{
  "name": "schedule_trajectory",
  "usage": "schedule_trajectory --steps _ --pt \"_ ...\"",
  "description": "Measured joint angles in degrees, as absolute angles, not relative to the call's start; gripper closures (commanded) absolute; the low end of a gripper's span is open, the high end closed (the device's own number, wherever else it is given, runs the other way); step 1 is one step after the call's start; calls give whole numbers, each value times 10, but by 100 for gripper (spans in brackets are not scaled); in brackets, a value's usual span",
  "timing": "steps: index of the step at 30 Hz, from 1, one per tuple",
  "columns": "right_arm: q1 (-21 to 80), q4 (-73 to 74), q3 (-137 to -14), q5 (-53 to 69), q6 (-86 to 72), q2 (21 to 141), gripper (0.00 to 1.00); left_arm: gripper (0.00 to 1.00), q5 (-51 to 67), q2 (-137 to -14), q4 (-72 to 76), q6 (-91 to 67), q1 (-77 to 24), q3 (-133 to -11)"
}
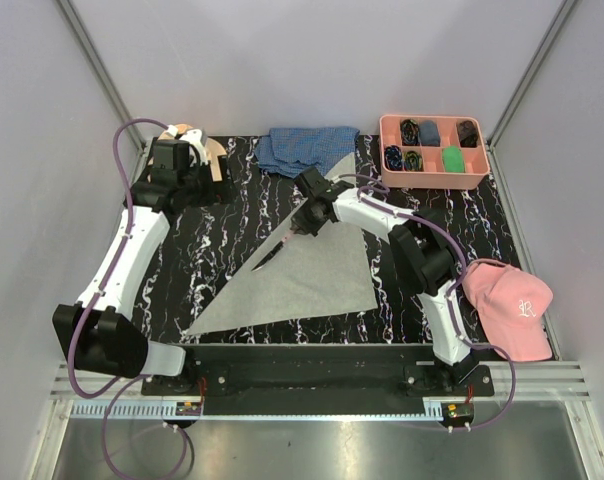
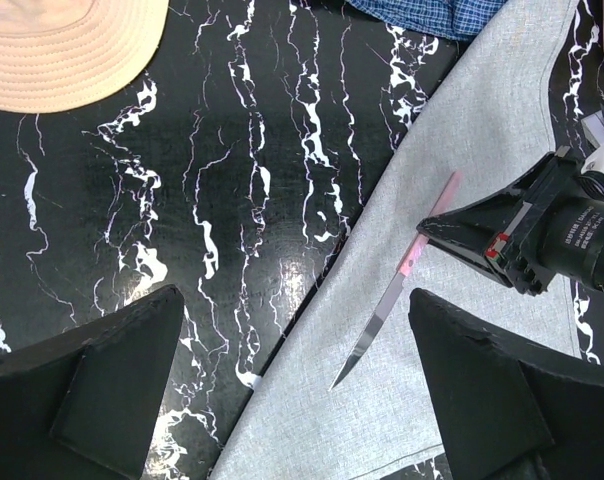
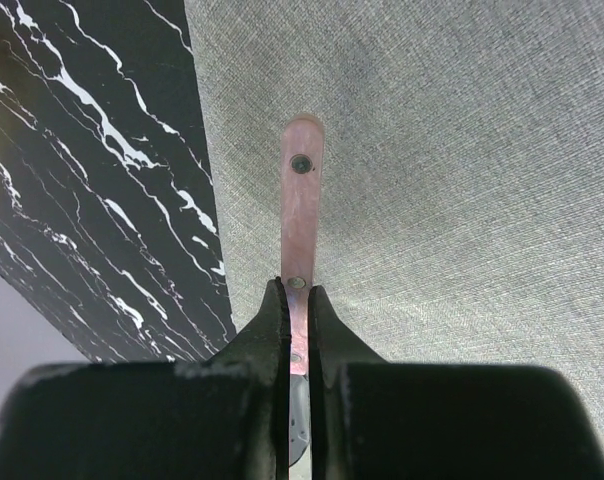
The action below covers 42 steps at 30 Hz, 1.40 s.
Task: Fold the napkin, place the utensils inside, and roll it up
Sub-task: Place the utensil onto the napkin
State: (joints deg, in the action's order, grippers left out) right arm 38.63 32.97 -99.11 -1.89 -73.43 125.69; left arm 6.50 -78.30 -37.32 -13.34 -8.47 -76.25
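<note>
My right gripper moves down toward the grey fabric just inside the napkin's long edge [image 1: 290, 243] [image 3: 320, 245] next and releases the knife's pink handle, since the handle still hovers above the napkin.
The light-grey napkin [image 1: 317, 275] lies folded into a triangle on the black marbled table, its long edge running from the front left to the back. My right gripper [image 1: 304, 222] is over that edge, shut on the pink handle of a knife [image 1: 280, 248]. In the right wrist view the handle [image 3: 302, 200] sticks out past the closed gripper [image 3: 296, 290] above the napkin [image 3: 462, 150]. The left wrist view shows the silvery knife blade [image 2: 377, 325] slanting down low over the napkin [image 2: 482, 150]. My left gripper [image 1: 197, 165] hangs open and empty at the back left, its own view [image 2: 297, 380] looking down between wide fingers.
A peach hat [image 1: 197, 140] [image 2: 62, 45] sits at the back left under my left arm. A blue checked cloth [image 1: 307, 148] [image 2: 432, 15] lies at the back centre. A pink compartment tray [image 1: 437, 181] stands at the back right. A pink cap [image 1: 507, 305] rests at the right edge.
</note>
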Motion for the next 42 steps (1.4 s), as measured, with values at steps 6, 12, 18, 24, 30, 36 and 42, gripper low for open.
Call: schedule_trajectory --steps 6,12,18,24,30,36,42 --pt "387 331 -991 -26 -731 1263 100 1 74 -783 -371 -135 -82 -762" --pt "388 338 -991 -35 -721 1282 98 1 78 -783 -371 -136 -79 -762" --pt "391 344 -994 -41 -703 1286 81 1 81 -783 -368 -136 -75 -762" --pt "393 343 -1005 -39 -687 1286 39 1 84 -783 -364 -136 -73 -762" --pt "394 343 -1007 -38 -675 1286 35 1 84 -783 -363 -136 -70 -762" --pt "394 352 -1006 -38 -622 1243 33 1 84 -783 -363 -136 -69 -762" --pt "367 354 -1011 -33 -491 1119 32 1 84 -783 -363 -136 -69 -762"
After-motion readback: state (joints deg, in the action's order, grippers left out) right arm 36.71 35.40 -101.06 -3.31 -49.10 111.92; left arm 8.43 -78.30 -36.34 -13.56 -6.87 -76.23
